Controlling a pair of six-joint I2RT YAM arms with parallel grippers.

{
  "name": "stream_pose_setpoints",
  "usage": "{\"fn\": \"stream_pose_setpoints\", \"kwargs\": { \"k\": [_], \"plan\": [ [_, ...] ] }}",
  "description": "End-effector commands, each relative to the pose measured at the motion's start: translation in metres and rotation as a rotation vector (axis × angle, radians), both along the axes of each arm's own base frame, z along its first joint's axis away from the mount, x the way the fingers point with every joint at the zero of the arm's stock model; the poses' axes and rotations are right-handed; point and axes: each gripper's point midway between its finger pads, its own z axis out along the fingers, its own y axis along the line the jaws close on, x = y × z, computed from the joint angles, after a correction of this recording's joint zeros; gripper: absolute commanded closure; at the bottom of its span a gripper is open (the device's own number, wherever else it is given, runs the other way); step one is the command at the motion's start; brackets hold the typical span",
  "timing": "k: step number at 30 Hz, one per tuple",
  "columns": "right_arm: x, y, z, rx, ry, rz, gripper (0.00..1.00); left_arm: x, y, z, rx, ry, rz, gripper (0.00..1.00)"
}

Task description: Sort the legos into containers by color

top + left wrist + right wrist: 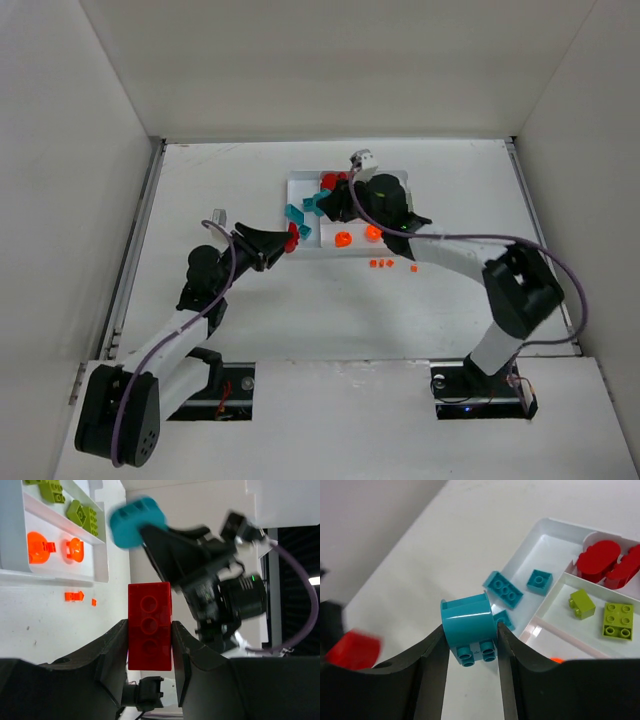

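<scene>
My right gripper moves outward, then down, and releases there next, since outward and below, the tray's end section's far end (302, 184) (551, 546) is bare beside matching teal bricks.
My left gripper (150, 647) is shut on a red brick (150, 625), held off the table just left of the white tray (297, 184). My right gripper (470, 640) is shut on a curved teal brick (468, 622), held above the tray's left part. In the tray, three flat teal bricks (504, 589) lie in the end section. Red pieces (597, 557), lime green bricks (618, 621) and round orange pieces (40, 547) lie in the long sections. From above, both grippers (285, 243) (322, 205) are close together.
Several tiny orange pieces (380, 264) lie on the table just in front of the tray, with one more (414, 268) to their right. White walls enclose the table on three sides. The right arm reaches across the tray's right end.
</scene>
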Motion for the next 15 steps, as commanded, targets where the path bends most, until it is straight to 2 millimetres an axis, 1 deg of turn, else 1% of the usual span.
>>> {"fn": "stream_pose_setpoints", "kwargs": {
  "k": [1,3,6,9,12,15],
  "plan": [
    [0.051,0.014,0.000,-0.025,0.024,-0.157,0.76,-0.002,0.006,0.014,0.047,-0.108,0.018,0.89],
    [0.076,0.024,-0.009,-0.051,0.056,-0.205,0.76,-0.003,0.012,0.011,0.072,-0.118,0.037,0.88],
    [0.107,0.037,-0.019,-0.068,0.079,-0.257,0.76,-0.005,0.017,0.002,0.112,-0.120,0.058,0.88],
    [0.133,0.051,-0.036,-0.079,0.116,-0.298,0.75,-0.006,0.019,-0.003,0.137,-0.122,0.059,0.88],
    [0.147,0.061,-0.054,-0.092,0.160,-0.313,0.72,-0.008,0.020,-0.008,0.156,-0.124,0.059,0.87],
    [0.154,0.067,-0.067,-0.088,0.191,-0.325,0.69,-0.008,0.020,-0.011,0.167,-0.120,0.059,0.87]
  ]
}}
